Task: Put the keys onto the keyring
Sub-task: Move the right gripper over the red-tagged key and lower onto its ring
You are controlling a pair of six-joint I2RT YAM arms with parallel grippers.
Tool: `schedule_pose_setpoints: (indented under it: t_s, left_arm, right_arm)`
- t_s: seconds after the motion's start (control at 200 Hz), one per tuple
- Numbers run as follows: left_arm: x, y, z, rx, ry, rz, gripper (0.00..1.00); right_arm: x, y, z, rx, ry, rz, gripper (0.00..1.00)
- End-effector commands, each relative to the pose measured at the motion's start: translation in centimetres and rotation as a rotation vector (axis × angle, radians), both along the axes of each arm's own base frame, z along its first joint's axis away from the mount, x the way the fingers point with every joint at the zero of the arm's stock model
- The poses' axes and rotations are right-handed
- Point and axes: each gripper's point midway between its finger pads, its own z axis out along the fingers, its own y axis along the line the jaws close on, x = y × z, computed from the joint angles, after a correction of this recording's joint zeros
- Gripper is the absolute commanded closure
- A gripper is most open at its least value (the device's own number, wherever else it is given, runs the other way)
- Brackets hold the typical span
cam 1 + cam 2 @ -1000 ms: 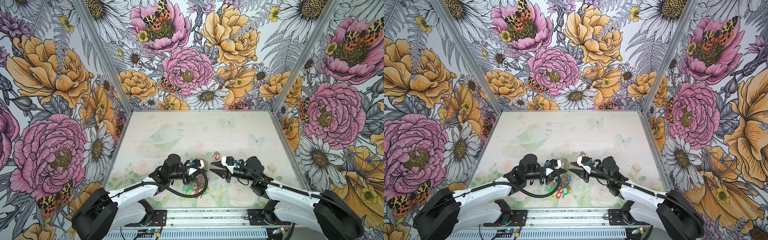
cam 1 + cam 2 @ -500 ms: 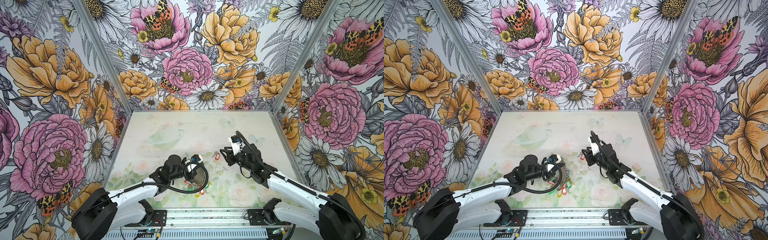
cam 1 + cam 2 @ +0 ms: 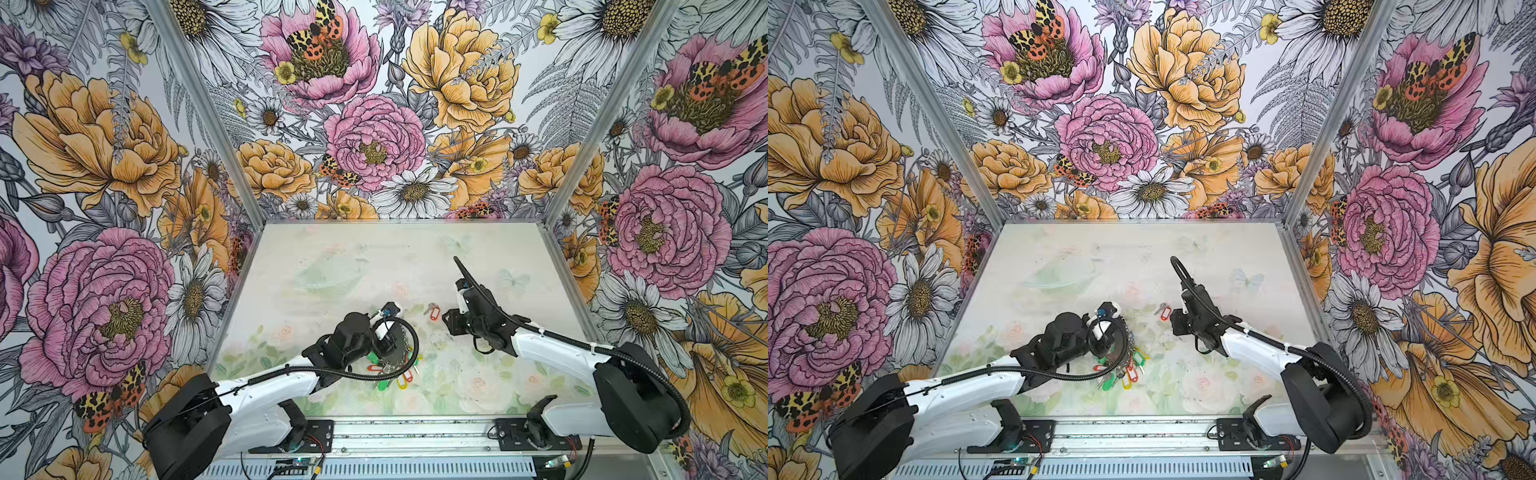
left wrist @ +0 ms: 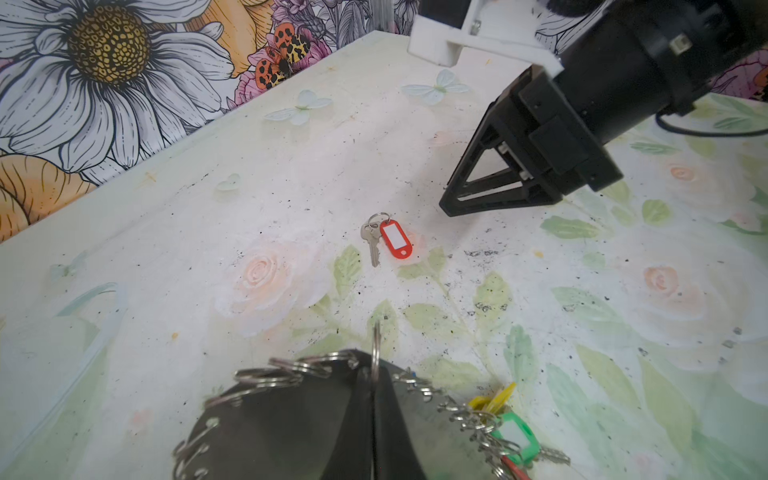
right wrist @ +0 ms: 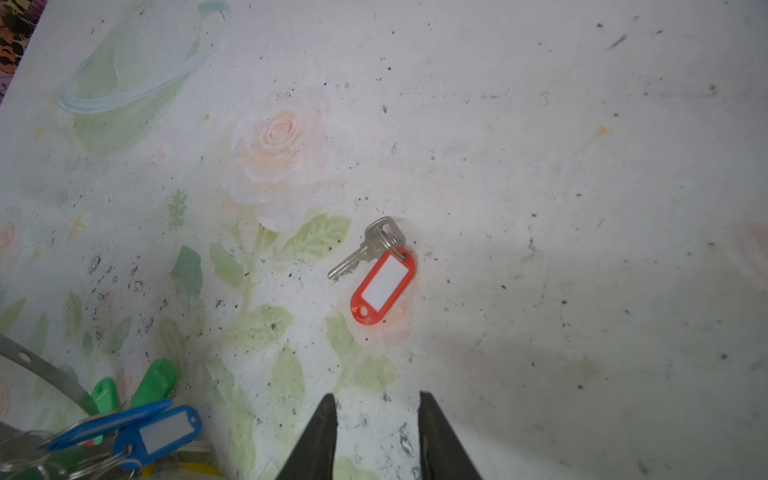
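Note:
My right gripper lowers its open fingers outward next onto the uncovered arc between key and tag, since the small ring lies below and outward of the gripper.
The keys [image 5: 384, 286], a silver key on a small ring with a red tag, lie flat on the table [image 3: 433, 311] [image 3: 1165, 312] [image 4: 390, 239]. My right gripper [image 5: 376, 399] is open just short of them, with nothing between its fingers [image 4: 457, 199]; in both top views it sits right of the keys [image 3: 446, 324] [image 3: 1173, 322]. My left gripper [image 4: 376, 374] is shut on a split ring at the edge of the keyring [image 4: 282, 424], a dark grey plate rimmed with silver rings. In both top views the keyring [image 3: 397, 353] [image 3: 1125, 353] is partly hidden by the left wrist.
Green, yellow, red and blue tags [image 3: 401, 376] [image 5: 160, 432] hang from the keyring's near side. The left arm's black cable [image 3: 411, 345] loops over the keyring. Floral walls close in the table on three sides.
My right gripper pulled back from beside the left gripper, swung down and right, and now points down beside the red-tagged keys. The left gripper turned a little with the keyring still held.

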Motion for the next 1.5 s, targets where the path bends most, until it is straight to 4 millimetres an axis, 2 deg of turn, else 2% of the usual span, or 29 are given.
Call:
schedule_pose_setpoints:
  t_s: [0.0,0.16,0.365,0.535,0.631,0.766,1.021,1.296,1.491]
  left_arm:
    - [1.4,0.5,1.7,-0.031,-0.032,0.097,1.0]
    - [1.5,0.9,1.7,-0.042,-0.048,0.112,1.0]
    - [1.2,0.9,1.8,-0.095,-0.041,0.084,1.0]
    - [1.0,0.9,1.9,-0.115,-0.025,0.059,1.0]
    - [1.1,1.0,1.9,-0.111,-0.025,0.061,1.0]
    - [1.2,1.0,1.7,-0.107,-0.023,0.06,1.0]
    - [1.4,0.8,1.4,-0.094,-0.019,0.059,1.0]
    - [1.4,0.8,1.2,-0.089,-0.019,0.058,1.0]
    - [1.5,0.7,1.1,-0.084,-0.015,0.057,1.0]
  right_arm:
    - [0.9,0.1,0.2,0.026,0.027,-0.08,0.65]
    - [1.8,0.3,-0.3,-0.007,0.027,-0.086,0.65]
    - [3.9,1.2,-0.2,-0.135,-0.056,0.077,0.65]
    - [4.5,2.2,-1.1,-0.182,-0.065,0.202,0.69]
    - [4.9,2.2,-1.4,-0.212,-0.075,0.225,0.7]
    - [5.7,1.3,-1.6,-0.292,-0.109,0.223,0.7]
    - [6.8,1.9,-2.2,-0.317,-0.111,0.269,0.71]
    - [7.8,2.0,-2.9,-0.339,-0.104,0.271,0.76]
    - [8.0,1.9,-3.2,-0.355,-0.103,0.274,0.87]
